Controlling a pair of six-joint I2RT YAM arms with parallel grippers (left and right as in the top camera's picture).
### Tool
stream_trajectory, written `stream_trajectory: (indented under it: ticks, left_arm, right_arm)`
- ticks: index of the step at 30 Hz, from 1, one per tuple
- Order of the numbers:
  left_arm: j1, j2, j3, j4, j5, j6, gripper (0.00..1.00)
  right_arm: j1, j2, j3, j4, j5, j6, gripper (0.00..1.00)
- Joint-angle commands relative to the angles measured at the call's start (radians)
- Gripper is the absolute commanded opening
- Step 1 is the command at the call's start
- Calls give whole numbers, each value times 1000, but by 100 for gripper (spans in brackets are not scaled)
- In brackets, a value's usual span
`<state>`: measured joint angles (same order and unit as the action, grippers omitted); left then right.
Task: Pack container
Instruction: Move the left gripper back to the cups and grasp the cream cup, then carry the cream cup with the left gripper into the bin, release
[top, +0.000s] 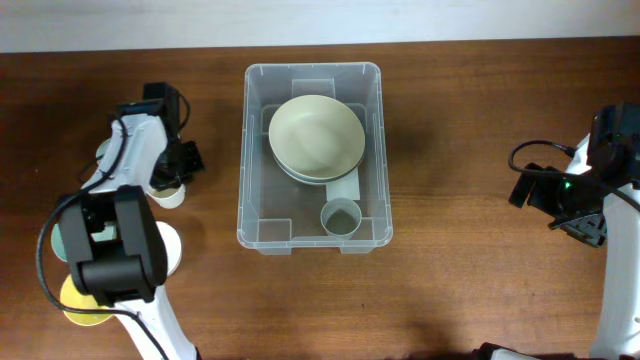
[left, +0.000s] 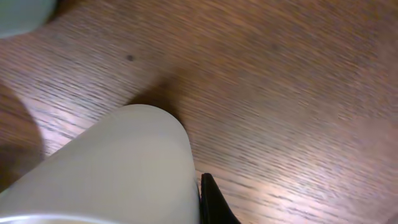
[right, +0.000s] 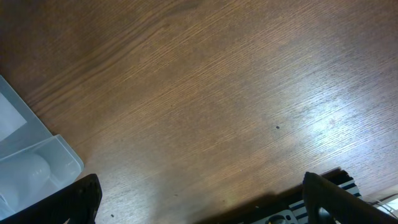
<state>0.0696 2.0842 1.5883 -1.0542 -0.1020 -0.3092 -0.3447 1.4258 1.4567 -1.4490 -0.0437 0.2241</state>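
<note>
The grey-green cup (top: 341, 215) stands open and empty, so my left gripper will go up, to the right in the overhead view, then down over that cup and release.
The clear plastic container (top: 258, 120) stands at the table's middle. It holds stacked cream bowls (top: 315, 135) and a small grey-green cup (top: 341, 215). Its corner also shows in the right wrist view as the container (right: 34, 158). My left gripper (top: 172, 183) is left of the container, shut on a cream cup (top: 170, 197). In the left wrist view one black finger (left: 211, 199) presses the cream cup (left: 124, 168) on its outer wall; the other finger is hidden. My right gripper (top: 580, 215) is open over bare wood at the far right, and the right gripper (right: 205, 205) has nothing between its fingers.
Under and beside the left arm lie a white plate (top: 172, 250), a yellow plate (top: 85, 308) and a pale green dish (top: 60, 240). Another pale piece (left: 18, 15) sits behind the cup. Cables hang by the right arm (top: 530, 150).
</note>
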Motion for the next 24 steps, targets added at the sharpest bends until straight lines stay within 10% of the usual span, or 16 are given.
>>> stream_trajectory:
  ticks: [1, 24]
  left_arm:
    - [-27, 10, 18, -37, 8, 1, 0]
    - [-323, -336, 348, -294, -25, 2, 0]
  right_arm:
    - [-3, -11, 15, 3, -2, -10, 99]
    - [-3, -11, 15, 2, -2, -11, 99]
